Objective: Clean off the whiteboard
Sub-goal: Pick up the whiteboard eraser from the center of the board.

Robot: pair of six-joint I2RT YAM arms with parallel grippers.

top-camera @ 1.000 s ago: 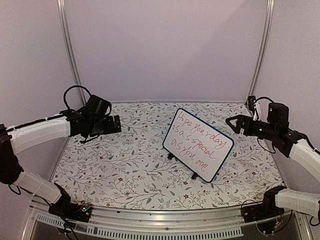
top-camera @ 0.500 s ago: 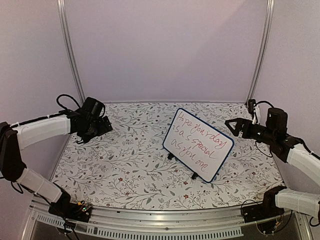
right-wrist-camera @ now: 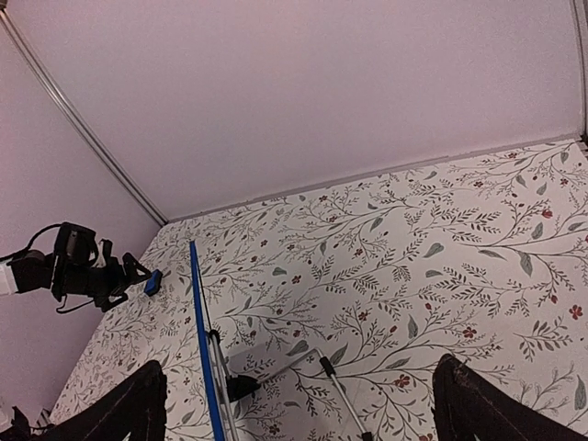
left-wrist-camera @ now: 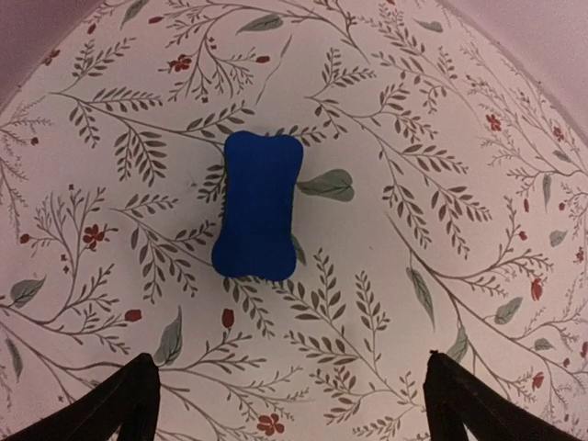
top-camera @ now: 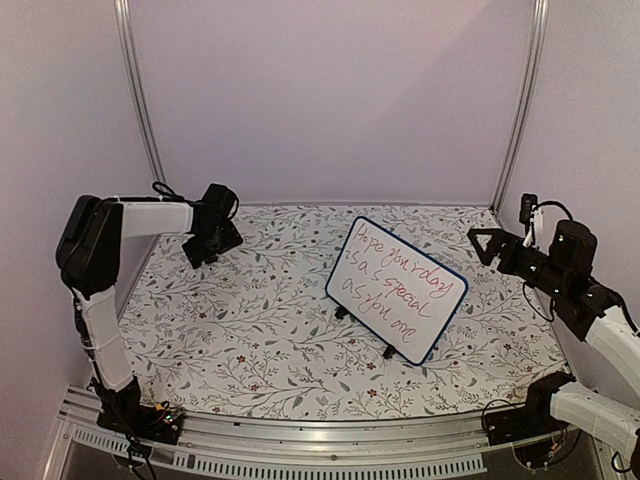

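Note:
Next, my left gripper moves down and outward and brings its open fingers astride the blue eraser's narrow middle (left-wrist-camera: 259,204), because the block lies below and just beyond them.
The whiteboard (top-camera: 397,288) stands tilted on two black feet right of the table's middle, with reddish handwriting on it. In the right wrist view it shows edge-on as a blue strip (right-wrist-camera: 204,349). A small blue eraser block (left-wrist-camera: 258,204) lies flat on the floral cloth at the back left. My left gripper (left-wrist-camera: 294,409) hangs open above it and a little short of it, and holds nothing. From above, that gripper (top-camera: 212,245) hides the eraser. My right gripper (top-camera: 481,243) is open and empty, raised to the right of the board; its dark fingertips (right-wrist-camera: 138,404) frame the right wrist view.
The floral table cloth (top-camera: 250,330) covers the table. Pale walls and two metal corner posts (top-camera: 140,100) close in the back and sides. The left arm (right-wrist-camera: 78,271) and the eraser (right-wrist-camera: 152,282) show at the far left of the right wrist view.
My left arm has swung back and right, and its gripper now points down over the eraser. My right gripper has drawn back a little to the right. The board has not moved.

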